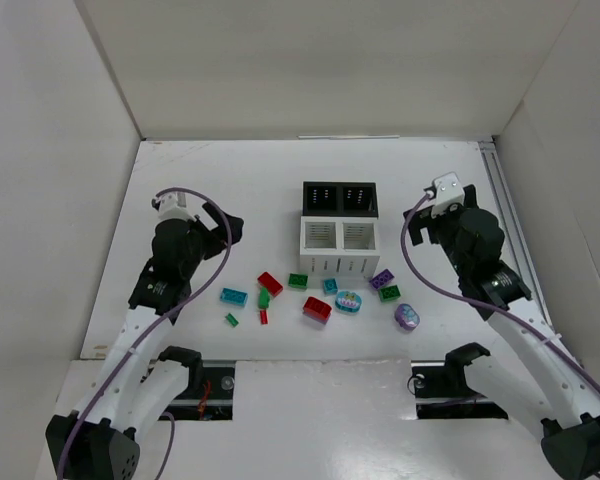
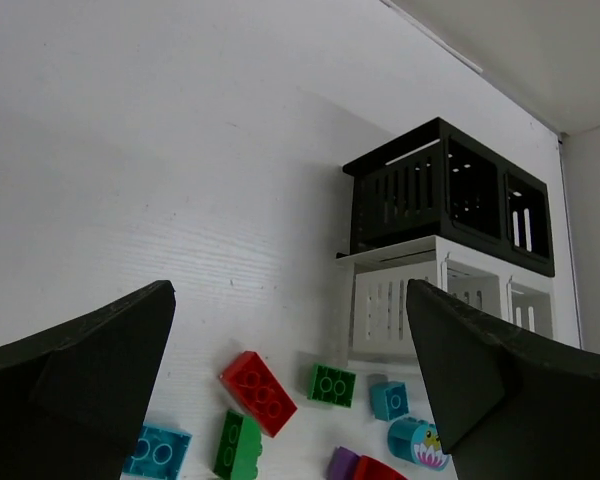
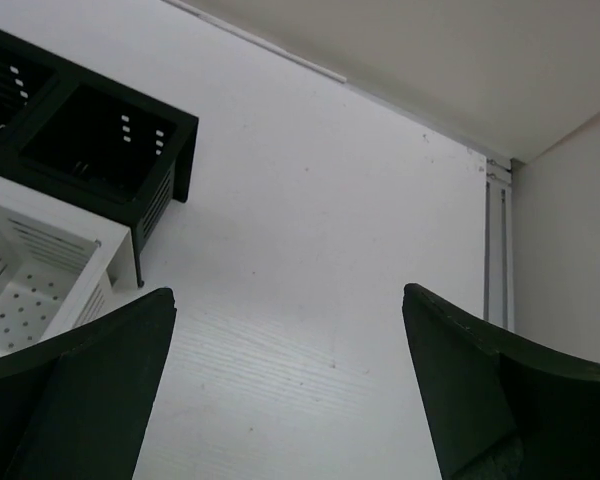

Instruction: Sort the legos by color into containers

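The robot will next bring its right gripper's open fingers back and down around the sides of the purple oval (image 1: 407,317), clear of other bricks, since it lies below, nearer the robot's base.
The legos lie scattered in front of the containers: red bricks (image 1: 270,283) (image 1: 317,309), green bricks (image 1: 297,281) (image 1: 389,293) (image 1: 264,298), teal bricks (image 1: 233,296) (image 1: 330,286), a purple brick (image 1: 382,278), a teal oval (image 1: 349,301) and a purple oval (image 1: 407,317). Two black bins (image 1: 340,197) stand behind two white slotted bins (image 1: 335,245). My left gripper (image 1: 227,226) (image 2: 288,290) is open and empty, above the table left of the bins. Below it show a red brick (image 2: 258,392) and a green brick (image 2: 331,384). My right gripper (image 1: 427,220) (image 3: 288,293) is open and empty, right of the bins.
White walls enclose the table on three sides. A rail (image 1: 502,200) runs along the right edge. A small green piece (image 1: 232,320) and a small red piece (image 1: 263,316) lie near the front. The right wrist view shows a black bin (image 3: 90,150) and a white bin (image 3: 30,285) at its left.
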### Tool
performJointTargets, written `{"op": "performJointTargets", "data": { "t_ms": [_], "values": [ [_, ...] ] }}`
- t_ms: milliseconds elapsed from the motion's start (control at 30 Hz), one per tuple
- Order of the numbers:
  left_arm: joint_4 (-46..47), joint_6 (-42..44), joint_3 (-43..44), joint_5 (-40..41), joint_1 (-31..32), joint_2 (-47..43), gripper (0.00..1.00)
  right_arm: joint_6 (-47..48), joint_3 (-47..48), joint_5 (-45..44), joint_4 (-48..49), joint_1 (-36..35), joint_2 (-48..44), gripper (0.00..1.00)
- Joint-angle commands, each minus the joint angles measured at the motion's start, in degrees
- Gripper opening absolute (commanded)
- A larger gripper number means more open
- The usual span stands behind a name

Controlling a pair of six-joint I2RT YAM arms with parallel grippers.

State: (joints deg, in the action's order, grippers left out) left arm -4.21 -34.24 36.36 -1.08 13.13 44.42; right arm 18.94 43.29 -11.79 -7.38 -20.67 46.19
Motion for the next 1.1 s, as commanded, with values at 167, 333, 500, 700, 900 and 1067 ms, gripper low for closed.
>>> {"op": "performJointTargets", "data": {
  "t_ms": [167,333,500,700,900,1067],
  "values": [
    [0.9,-1.4,-1.9,-1.9,1.6,-0.8,1.00,-7.7,-0.9,2.6,-15.4,-1.3,-0.3,1.00],
    [3.0,-0.8,-3.2,-2.4,1.6,-0.8,1.00,-9.0,-2.8,9.7,-25.3,-2.4,0.3,0.91],
    [5.3,0.3,-5.1,-3.2,2.6,-0.8,1.00,-9.9,-3.3,12.1,-31.6,-3.6,0.9,0.97],
    [6.4,2.1,-5.1,-4.4,3.2,1.5,1.00,-12.4,-5.3,13.3,-36.3,-4.2,0.4,0.98],
    [7.6,4.2,-6.2,-4.9,3.7,2.6,1.00,-12.4,-9.1,19.3,-33.4,-5.3,2.4,0.99],
    [8.3,6.6,-6.9,-5.4,3.7,3.1,1.00,-14.3,-11.2,18.3,-32.0,-8.2,7.9,0.98]
  ]
}}
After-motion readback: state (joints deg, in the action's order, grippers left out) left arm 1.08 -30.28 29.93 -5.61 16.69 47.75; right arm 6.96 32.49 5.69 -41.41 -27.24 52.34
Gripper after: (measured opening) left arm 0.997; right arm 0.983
